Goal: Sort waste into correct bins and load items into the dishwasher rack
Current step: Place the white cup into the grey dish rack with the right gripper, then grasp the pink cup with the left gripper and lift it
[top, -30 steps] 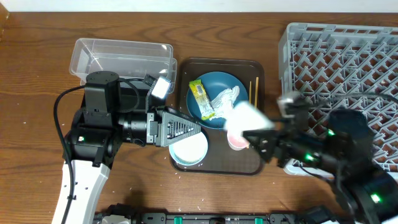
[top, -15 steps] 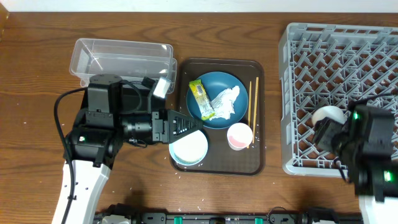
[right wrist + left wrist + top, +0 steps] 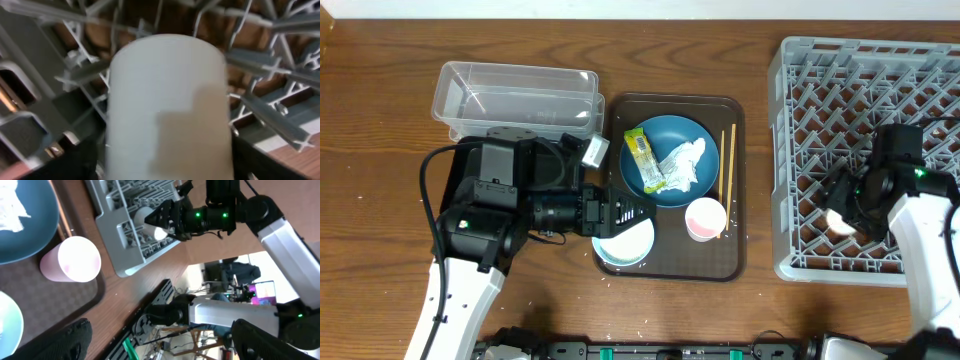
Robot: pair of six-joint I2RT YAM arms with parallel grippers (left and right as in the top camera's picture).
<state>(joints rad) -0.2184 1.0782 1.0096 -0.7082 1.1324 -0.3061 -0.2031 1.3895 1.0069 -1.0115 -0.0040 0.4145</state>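
The pink cup is below my left gripper, to its right in the overhead view, and my gripper needs to tilt down and move across onto the cup's rim by the white bowl next.
My right gripper (image 3: 847,203) is opening to let go of the whitish cup (image 3: 838,222) among the pegs at the front left of the grey dishwasher rack (image 3: 840,80). The cup fills the right wrist view (image 3: 165,100) between my fingers. My left gripper (image 3: 632,212) is open and empty, just above the light blue bowl (image 3: 625,246). The dark blue dish (image 3: 670,135) holds the yellow-green wrapper (image 3: 643,160) and white tissue (image 3: 682,165). The pink cup (image 3: 705,218) and chopsticks (image 3: 727,165) lie beside it. The left wrist view shows the pink cup (image 3: 75,260) and the rack (image 3: 125,245).
The brown serving tray (image 3: 670,268) carries the dish, bowl, pink cup and chopsticks. The clear tub (image 3: 515,95) stands at the back left. The black tray is hidden under my left arm. Rice grains are scattered on the tray and the table.
My right gripper carried the whitish cup from above the serving tray to the rack and lowered it among the pegs. My left gripper shifted slightly right over the bowl.
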